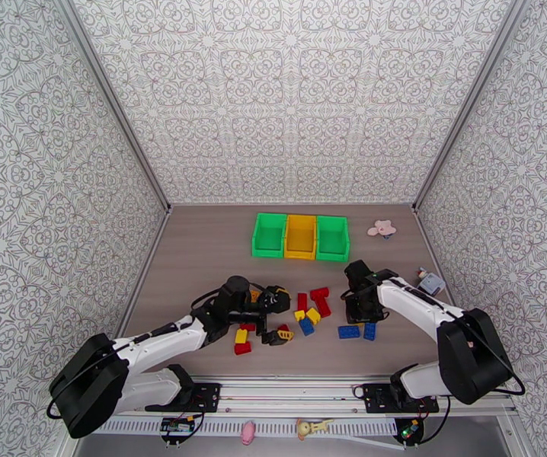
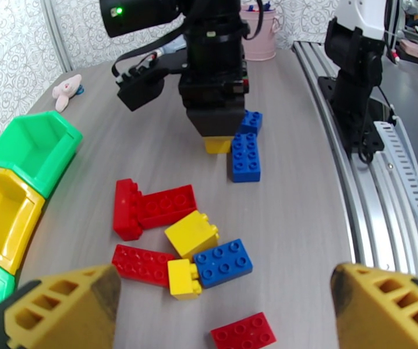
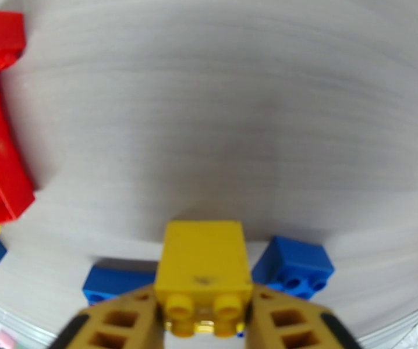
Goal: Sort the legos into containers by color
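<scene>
I will lift the yellow brick with my right gripper, carry it outward over the bottom of the empty green container nearest the pink plush toy, then release it.
Several red, yellow and blue legos lie scattered mid-table [image 1: 311, 310]. My right gripper [image 1: 365, 310] is shut on a yellow brick [image 3: 203, 269], also seen from the left wrist as yellow brick [image 2: 218, 145], low over the table beside two blue bricks [image 2: 245, 156]. My left gripper [image 1: 277, 318] is open wide, its fingers [image 2: 63, 303] on either side of the view. Ahead of them lie a red piece [image 2: 151, 207], a yellow brick [image 2: 192, 232] and a blue brick [image 2: 223, 263]. The three joined containers [image 1: 300, 236] stand at the back, green, yellow, green.
A pink plush animal [image 1: 382, 228] lies right of the bins. A pink round cup [image 2: 258, 33] stands by the right wall. A metal rail [image 1: 296, 390] runs along the near edge, with the patterned walls closing in the other sides.
</scene>
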{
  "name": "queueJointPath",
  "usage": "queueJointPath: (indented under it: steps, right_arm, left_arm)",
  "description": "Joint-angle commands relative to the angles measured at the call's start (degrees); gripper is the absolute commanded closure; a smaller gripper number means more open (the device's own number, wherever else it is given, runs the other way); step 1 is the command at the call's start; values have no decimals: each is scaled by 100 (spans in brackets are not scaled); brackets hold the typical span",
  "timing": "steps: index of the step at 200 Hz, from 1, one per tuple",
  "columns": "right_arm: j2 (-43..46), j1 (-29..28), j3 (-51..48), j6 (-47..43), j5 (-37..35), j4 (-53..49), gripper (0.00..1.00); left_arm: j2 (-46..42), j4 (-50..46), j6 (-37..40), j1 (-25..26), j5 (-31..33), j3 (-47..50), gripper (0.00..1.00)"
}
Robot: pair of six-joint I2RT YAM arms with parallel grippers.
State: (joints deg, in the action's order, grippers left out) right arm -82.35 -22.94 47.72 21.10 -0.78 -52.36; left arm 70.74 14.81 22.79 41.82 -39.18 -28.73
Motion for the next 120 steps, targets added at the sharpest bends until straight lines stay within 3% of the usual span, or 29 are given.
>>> queueJointPath:
  steps: [1, 74, 120]
  right_arm:
    - [161, -43, 158, -44, 14, 32, 72]
    - [899, -44, 307, -92, 192, 493, 79]
    - [864, -35, 994, -379, -285, 842, 80]
  left_arm:
    - [54, 136, 79, 45, 40, 86, 0]
    - [112, 591, -487, 30, 301, 129, 0]
    - [-127, 709, -1092, 355, 1499, 227, 0]
